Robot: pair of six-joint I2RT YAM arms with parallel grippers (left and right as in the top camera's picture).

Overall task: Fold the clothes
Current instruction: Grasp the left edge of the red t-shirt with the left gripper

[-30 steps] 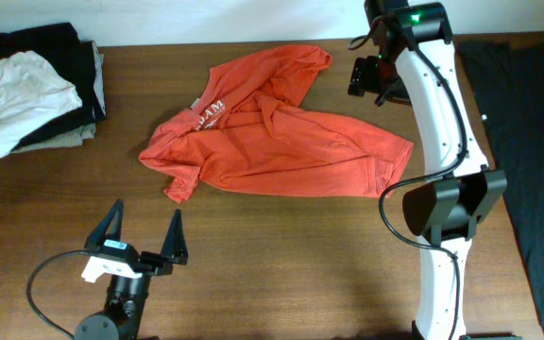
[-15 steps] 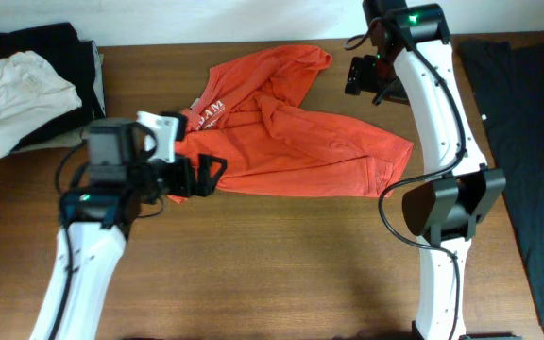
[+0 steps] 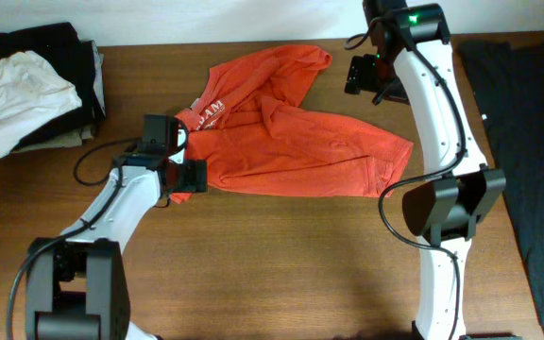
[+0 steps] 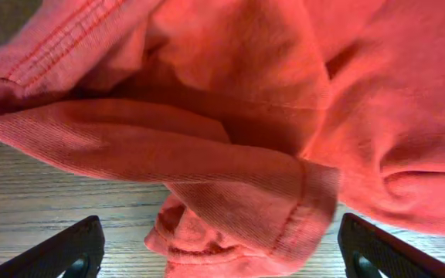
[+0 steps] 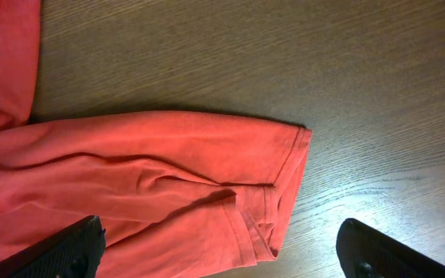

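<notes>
The bunched fold [image 3: 181, 193] [image 4: 247, 207] at the shirt's near corner already lies between open fingers, so next my left gripper edges slightly outward over it and closes there.
A crumpled orange T-shirt [image 3: 281, 132] lies at the back middle of the wooden table [image 3: 281, 264]. My left gripper [image 3: 182, 175] is low at the shirt's left front corner. In the left wrist view it [image 4: 222, 261] is open, with a bunched hem corner [image 4: 238, 224] between the two fingertips. My right gripper [image 3: 365, 76] hovers above the shirt's back right part. In the right wrist view it [image 5: 222, 259] is open and empty, well above the shirt's right hem [image 5: 280, 193].
A pile of folded clothes [image 3: 31, 85], a white piece on black ones, sits at the back left corner. A dark cloth [image 3: 536, 142] lies on the table along its right side. The right arm's base [image 3: 470, 336] stands at the right.
My left arm has swung from the table's front edge up to the shirt's left corner and come down over it, jaws open. The right arm and the shirt have barely moved.
</notes>
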